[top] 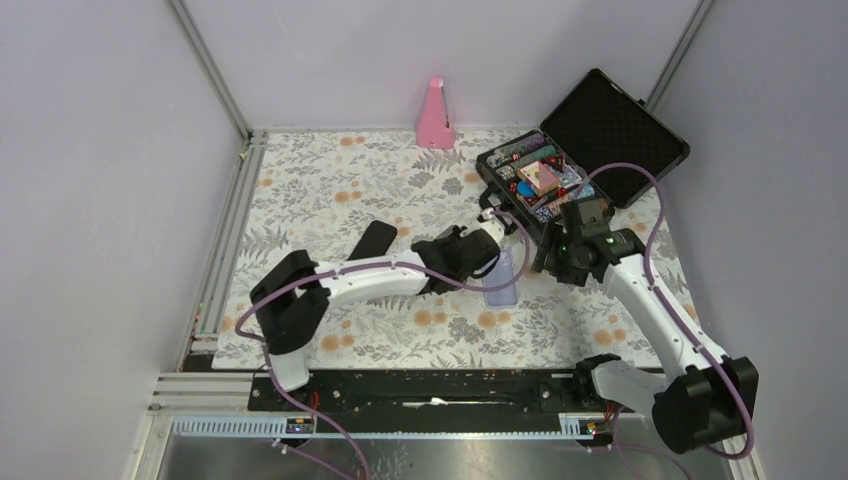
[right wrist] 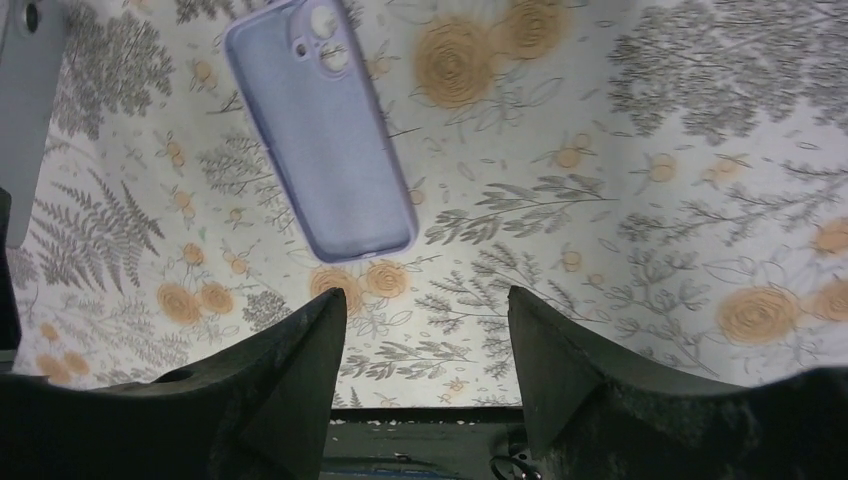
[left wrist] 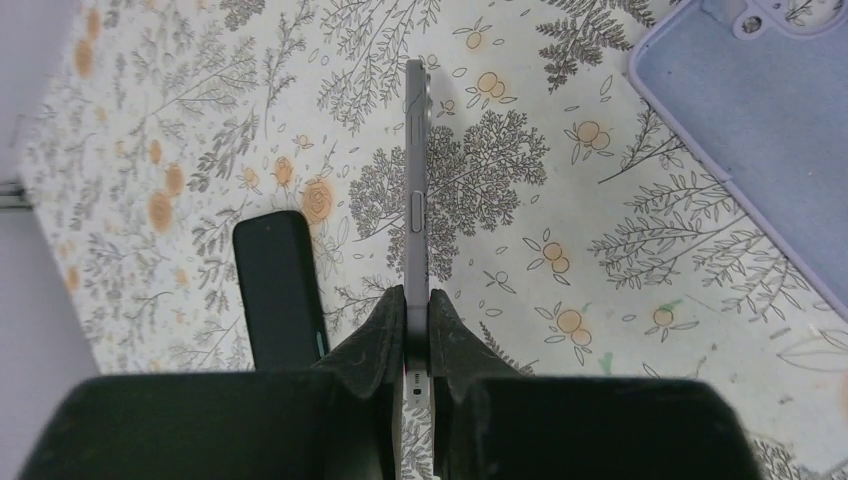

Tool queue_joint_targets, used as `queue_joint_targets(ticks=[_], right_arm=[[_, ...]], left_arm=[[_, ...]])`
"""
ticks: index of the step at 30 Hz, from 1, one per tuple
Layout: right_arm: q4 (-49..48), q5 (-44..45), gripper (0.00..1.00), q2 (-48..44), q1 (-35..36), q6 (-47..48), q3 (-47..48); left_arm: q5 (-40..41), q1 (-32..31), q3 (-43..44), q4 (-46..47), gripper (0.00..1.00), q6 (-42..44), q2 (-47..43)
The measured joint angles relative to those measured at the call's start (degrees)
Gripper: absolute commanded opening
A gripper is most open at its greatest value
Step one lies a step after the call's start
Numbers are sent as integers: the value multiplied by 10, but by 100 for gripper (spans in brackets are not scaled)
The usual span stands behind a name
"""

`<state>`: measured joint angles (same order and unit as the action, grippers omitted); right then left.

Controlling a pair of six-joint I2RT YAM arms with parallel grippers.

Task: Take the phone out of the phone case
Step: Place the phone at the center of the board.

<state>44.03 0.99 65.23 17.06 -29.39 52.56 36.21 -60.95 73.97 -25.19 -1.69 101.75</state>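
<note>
The grey phone (left wrist: pixel 415 180) is out of its case, so my left gripper will next move back and down, tilting, to the empty mat between the case and the black slab.
My left gripper (left wrist: pixel 417 310) is shut on the bottom end of the grey phone (left wrist: pixel 415 180), which it holds edge-on above the floral mat, out of its case. The empty lavender phone case (left wrist: pixel 760 130) lies open side up on the mat to the right of the phone; it also shows in the top view (top: pixel 501 278) and in the right wrist view (right wrist: pixel 320 140). My right gripper (right wrist: pixel 428 310) is open and empty, hovering above the mat just right of the case. The phone's back shows at the left edge of the right wrist view (right wrist: pixel 25 90).
A flat black slab (top: pixel 374 240) lies on the mat left of the left gripper, also in the left wrist view (left wrist: pixel 280 290). An open black case (top: pixel 540 180) with small items stands at the back right. A pink wedge-shaped thing (top: pixel 434 115) stands at the back.
</note>
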Motion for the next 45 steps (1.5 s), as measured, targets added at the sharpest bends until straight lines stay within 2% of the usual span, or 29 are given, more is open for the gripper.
queue_joint_targets(ticks=[6,8,9,12,16,19,21,24,28,30,34,38,45], right_arm=[[33,3,65,-36,-89,7,0],[48,-1,65,-40,-126,16,3],[59,-2,65,-40,-148,23,11],[71,-4,64,-40,-164,30,29],[69,-43,62,-38,-174,30,50],[67,-70,61,-30,-183,26,50],[66,-84,61,-24,-187,24,50],[66,-101,61,-23,-189,21,50],[63,-127,61,-25,-194,13,50],[60,-139,61,-31,-195,7,49],[58,-154,60,-43,-196,-3,47],[54,-157,60,-49,-197,-5,40],[53,-157,61,-54,-198,-6,25]], left_arm=[[78,-41,7,12,1,19,45],[102,-59,7,10,7,17,59],[115,-69,7,9,7,13,66],[153,-101,11,-12,6,-14,93],[197,-138,47,-70,15,-64,154],[199,-156,65,-108,22,-102,186],[184,-164,66,-127,28,-126,197],[154,-172,66,-146,45,-152,205],[158,-171,68,-162,64,-149,199],[151,-168,67,-163,77,-143,190],[100,-166,61,-147,98,-130,157],[9,-167,46,-115,98,-123,121],[-70,-149,23,-105,98,-103,25]])
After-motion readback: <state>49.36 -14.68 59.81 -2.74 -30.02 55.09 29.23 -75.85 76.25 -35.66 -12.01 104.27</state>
